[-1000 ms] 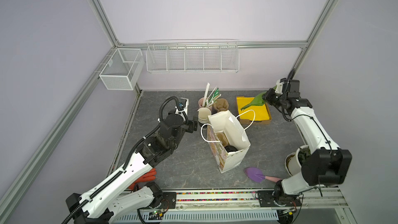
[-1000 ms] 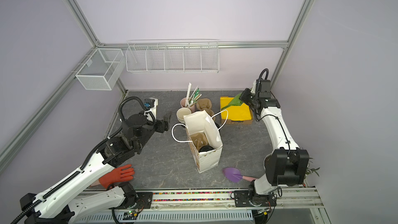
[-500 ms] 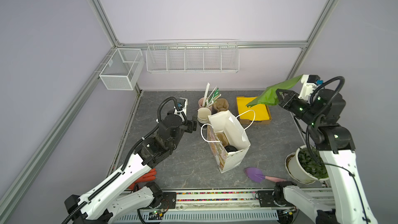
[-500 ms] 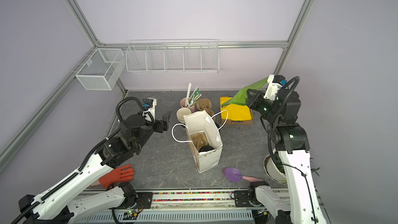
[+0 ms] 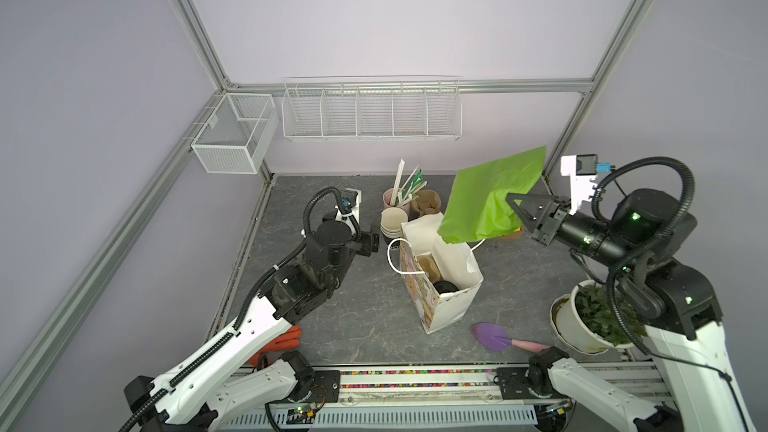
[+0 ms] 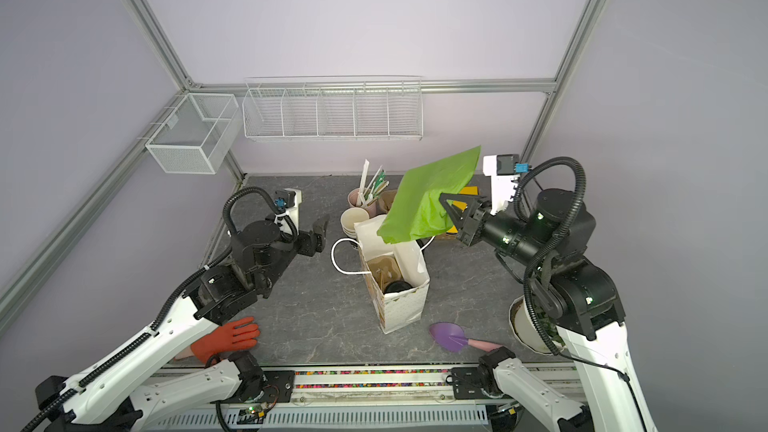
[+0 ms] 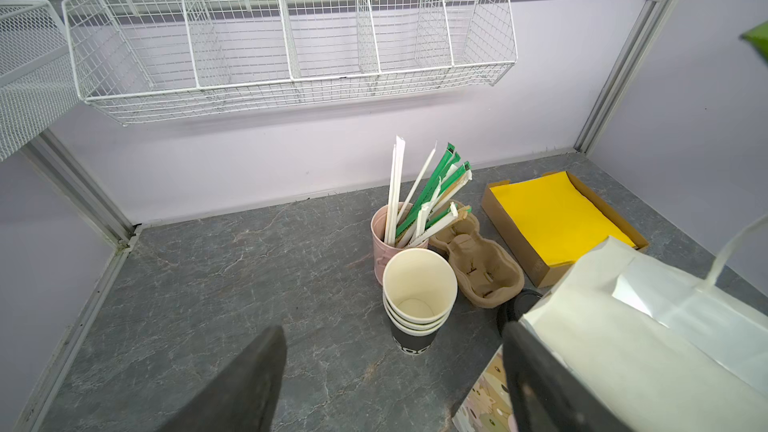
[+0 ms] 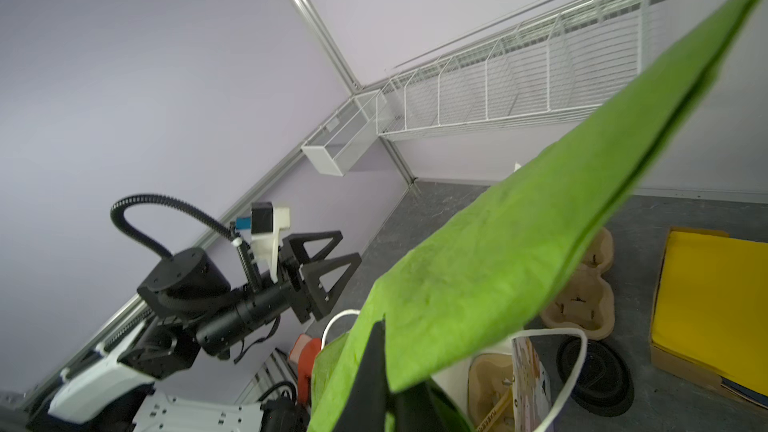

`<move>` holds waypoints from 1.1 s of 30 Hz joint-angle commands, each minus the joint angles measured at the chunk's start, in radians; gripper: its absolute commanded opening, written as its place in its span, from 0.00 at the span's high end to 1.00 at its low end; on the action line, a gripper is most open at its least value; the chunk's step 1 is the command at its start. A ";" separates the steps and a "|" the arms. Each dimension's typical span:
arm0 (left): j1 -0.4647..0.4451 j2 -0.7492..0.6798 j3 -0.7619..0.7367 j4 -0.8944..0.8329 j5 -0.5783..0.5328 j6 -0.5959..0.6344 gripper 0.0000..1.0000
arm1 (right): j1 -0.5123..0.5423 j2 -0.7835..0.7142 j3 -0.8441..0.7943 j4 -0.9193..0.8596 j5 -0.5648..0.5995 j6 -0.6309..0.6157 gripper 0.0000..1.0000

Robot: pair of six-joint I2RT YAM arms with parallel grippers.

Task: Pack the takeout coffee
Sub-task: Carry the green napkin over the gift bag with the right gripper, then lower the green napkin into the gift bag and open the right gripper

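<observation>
My right gripper tilts down next and lowers the green paper sheet into the bag's opening to release it, since the coffee's black lid still lies uncovered there.
A white paper bag with a cartoon print stands open mid-table. Inside it sits a brown cup carrier and the takeout coffee. Only the coffee's black lid shows. My right gripper is shut on a green paper sheet, which hangs in the air over the bag's back edge. My left gripper stands open and empty just left of the bag.
A stack of black-sided cups, a pink cup of straws, a spare brown carrier and a box of yellow paper stand behind the bag. A plant pot, purple trowel and orange glove lie near the front.
My right arm has swung up and forward from the yellow box, carrying the green sheet high over the bag. The left arm has hardly moved.
</observation>
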 commanded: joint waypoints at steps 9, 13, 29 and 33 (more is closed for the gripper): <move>0.003 0.017 -0.005 -0.003 -0.022 0.008 0.18 | 0.338 0.145 -0.009 -0.225 0.480 -0.185 0.93; 0.004 0.015 -0.007 0.001 -0.028 0.011 0.18 | 0.399 0.224 0.005 -0.286 0.546 -0.194 0.93; 0.004 0.015 -0.010 0.002 -0.028 0.012 0.18 | 0.483 0.370 -0.030 -0.350 0.462 -0.141 0.93; 0.004 0.023 -0.005 -0.001 -0.023 0.012 0.18 | 0.515 0.376 0.022 -0.423 0.482 -0.096 0.93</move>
